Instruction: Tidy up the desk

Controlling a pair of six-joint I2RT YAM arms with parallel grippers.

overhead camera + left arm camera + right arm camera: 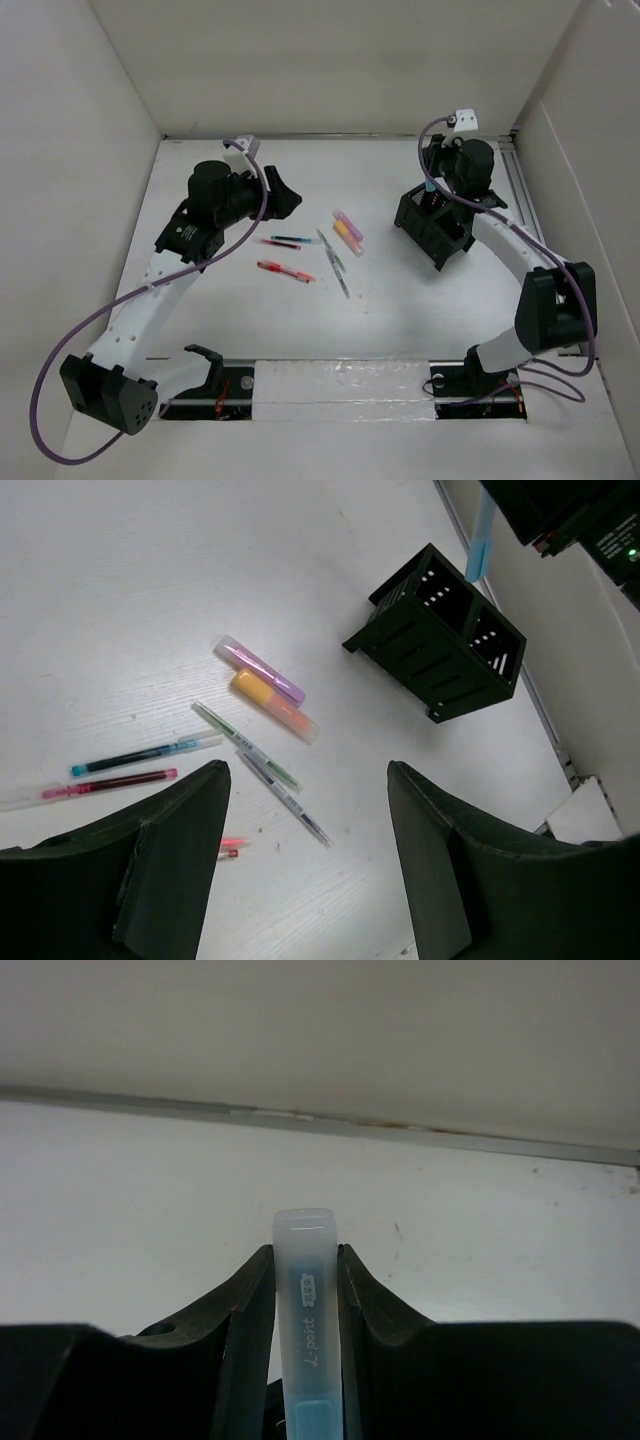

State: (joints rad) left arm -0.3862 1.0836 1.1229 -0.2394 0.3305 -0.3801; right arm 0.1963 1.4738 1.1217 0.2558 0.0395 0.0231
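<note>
The highlighter's lower end hangs over that section's opening, so my right gripper needs to lower the blue highlighter [307, 1300] a little into the far section of the black pen-holder box [432, 230].
On the white desk [400, 310] several pens lie loose in the middle: a purple highlighter [348, 220], an orange highlighter [346, 238], a green pen [330, 248], a blue pen [290, 240] and a red pen [285, 270]. They also show in the left wrist view, with the purple highlighter [262, 670] and orange highlighter [272, 705] side by side. My right gripper [305, 1252] is shut on a blue highlighter [307, 1300], held upright over the black slotted pen-holder box [432, 230]. My left gripper [305, 775] is open and empty, raised above the desk left of the pens.
White walls close the left, back and right sides. A metal rail [515, 190] runs along the right edge beside the pen-holder box [440, 635]. The arm bases stand at the near edge.
</note>
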